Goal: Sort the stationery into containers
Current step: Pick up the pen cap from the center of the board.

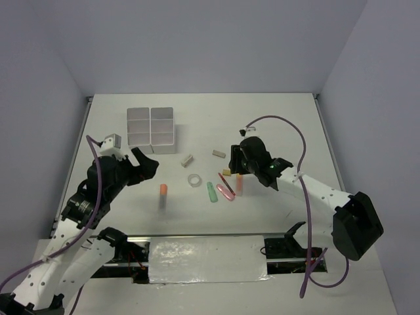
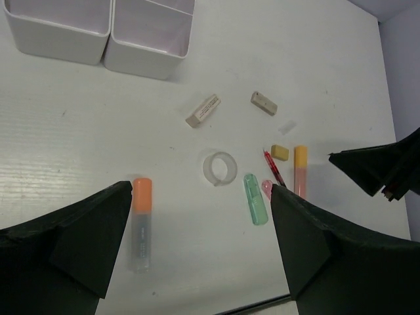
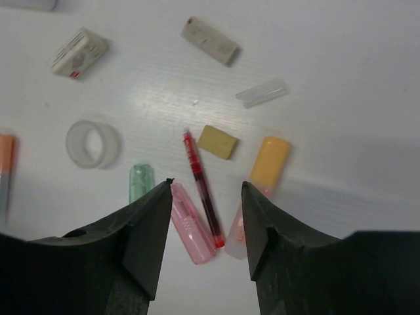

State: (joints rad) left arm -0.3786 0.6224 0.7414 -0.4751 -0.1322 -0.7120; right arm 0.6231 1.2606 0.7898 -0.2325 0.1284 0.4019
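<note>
The clear cap lies at an angle below my left gripper and to its right in the top view, so next I will move over it, turn to match and descend.
The white six-compartment organiser box (image 1: 151, 125) stands at the back left, its near wall in the left wrist view (image 2: 105, 46). Stationery lies loose mid-table: orange marker (image 1: 163, 190) (image 2: 140, 223), clear tape ring (image 1: 194, 179) (image 2: 220, 168), green stick (image 1: 211, 192) (image 3: 140, 182), pink stick (image 1: 225, 192) (image 3: 190, 223), thin red pen (image 3: 202, 187), yellow-capped marker (image 3: 266, 167), small yellow block (image 3: 218, 142), two beige/grey blocks (image 2: 203, 110) (image 2: 264, 103). My left gripper (image 1: 146, 167) (image 2: 201, 197) is open and empty above the orange marker. My right gripper (image 1: 235, 161) (image 3: 207, 185) is open and empty over the red pen and pink stick.
A small clear cap (image 3: 262, 93) lies beyond the yellow-capped marker. A shiny foil-covered strip (image 1: 207, 259) runs along the near edge between the arm bases. Grey walls close in the table on three sides.
</note>
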